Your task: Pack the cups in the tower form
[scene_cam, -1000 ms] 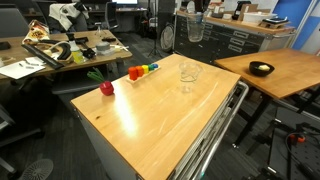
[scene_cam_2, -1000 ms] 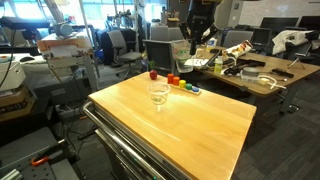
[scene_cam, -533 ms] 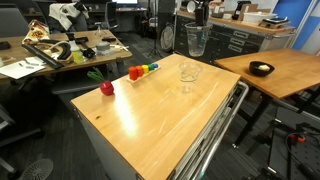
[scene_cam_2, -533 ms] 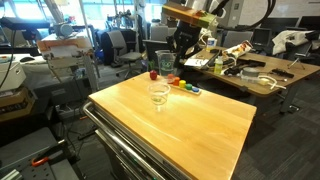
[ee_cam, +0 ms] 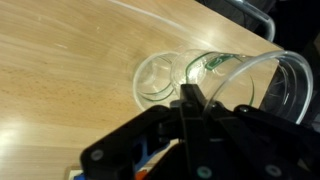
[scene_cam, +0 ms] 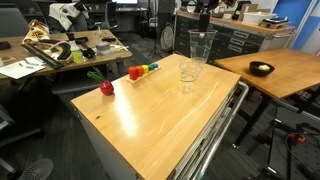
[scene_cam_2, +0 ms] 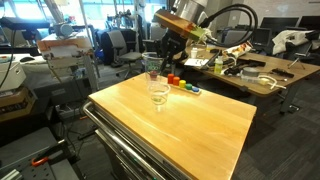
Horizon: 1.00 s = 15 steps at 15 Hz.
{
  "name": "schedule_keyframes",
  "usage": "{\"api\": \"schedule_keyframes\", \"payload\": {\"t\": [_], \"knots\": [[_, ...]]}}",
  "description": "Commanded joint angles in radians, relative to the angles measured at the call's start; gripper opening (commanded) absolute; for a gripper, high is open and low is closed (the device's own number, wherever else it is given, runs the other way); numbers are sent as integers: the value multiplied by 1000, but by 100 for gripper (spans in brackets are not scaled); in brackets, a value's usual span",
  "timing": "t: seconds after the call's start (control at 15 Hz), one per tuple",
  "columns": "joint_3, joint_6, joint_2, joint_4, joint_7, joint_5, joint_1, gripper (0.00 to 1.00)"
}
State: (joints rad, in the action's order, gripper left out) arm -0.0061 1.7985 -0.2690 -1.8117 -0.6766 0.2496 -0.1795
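Note:
I should next bring my gripper down and left in the wrist view, over the standing cup's opening (scene_cam: 190, 68) (ee_cam: 157, 77), to release the second cup, which still hangs beside it.
A clear cup (scene_cam: 187, 72) stands on the wooden table (scene_cam: 160, 120), and also shows in the other exterior view (scene_cam_2: 158, 95) and the wrist view (ee_cam: 160, 78). My gripper (scene_cam: 203, 12) hangs above it and is shut on the rim of a second clear cup (scene_cam: 201, 44), held in the air just above and beside the standing one. The held cup also shows in an exterior view (scene_cam_2: 152, 64) and fills the right of the wrist view (ee_cam: 255, 85). My gripper (scene_cam_2: 172, 42) comes in from above. I cannot tell whether the standing cup is a single cup or nested ones.
A red toy radish (scene_cam: 106, 88) and a row of coloured toys (scene_cam: 141, 70) lie at the table's far edge. A black bowl (scene_cam: 261, 69) sits on a second wooden table. Cluttered desks and chairs stand around.
My gripper has come down with the held cup, from high over the table to just above the standing cup.

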Motion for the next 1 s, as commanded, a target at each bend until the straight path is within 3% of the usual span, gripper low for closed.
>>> {"api": "schedule_keyframes", "payload": {"t": [0.0,0.53,0.93], "knots": [[3,27,73,-81,-84,38,3,1],[7,167,44,-139,-169,99,10,1],[8,204,33,-137,-193,128,16,1]]}}
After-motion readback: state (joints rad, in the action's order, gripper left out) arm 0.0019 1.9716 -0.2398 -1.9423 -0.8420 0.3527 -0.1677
